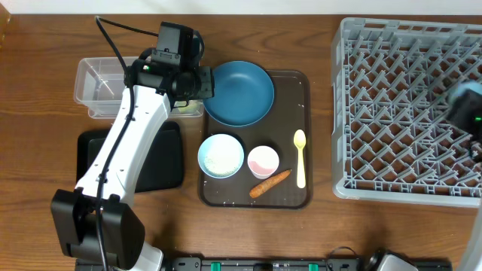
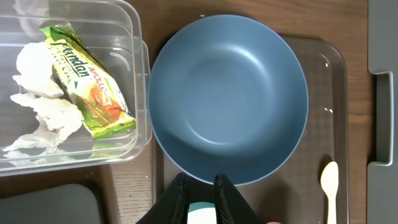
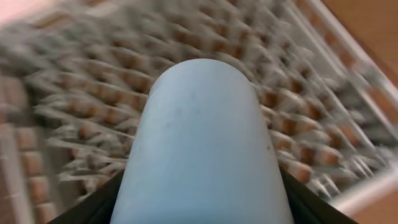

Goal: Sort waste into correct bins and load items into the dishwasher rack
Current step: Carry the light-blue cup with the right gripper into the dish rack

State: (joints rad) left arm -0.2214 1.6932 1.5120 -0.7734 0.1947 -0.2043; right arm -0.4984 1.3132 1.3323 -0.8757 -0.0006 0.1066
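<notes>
I will move my right gripper back toward the grey rack's near edge next, then lower the light blue cup into the empty slots.
The dark blue plate [image 1: 239, 92] [image 2: 230, 93] lies at the back of the brown tray [image 1: 301, 83]. My left gripper [image 1: 193, 83] [image 2: 202, 183] hovers at the plate's near-left rim, its fingers almost together and empty. In the clear bin [image 1: 94, 83] [image 2: 134, 37] lie the snack wrapper [image 2: 87, 81] and crumpled tissue [image 2: 43, 106]. A white bowl [image 1: 221, 156], pink cup [image 1: 263, 160], carrot piece [image 1: 269, 183] and yellow spoon [image 1: 300, 156] sit on the tray. Over the grey rack [image 1: 392, 113] [image 3: 62, 93], my right gripper [image 1: 467, 109] [image 3: 202, 214] is shut on the light blue cup [image 3: 202, 137].
The black bin [image 1: 162, 162] [image 2: 43, 205] sits in front of the clear one, partly under my left arm. The rack's edge [image 2: 382, 81] stands just right of the tray. The right wrist view is blurred.
</notes>
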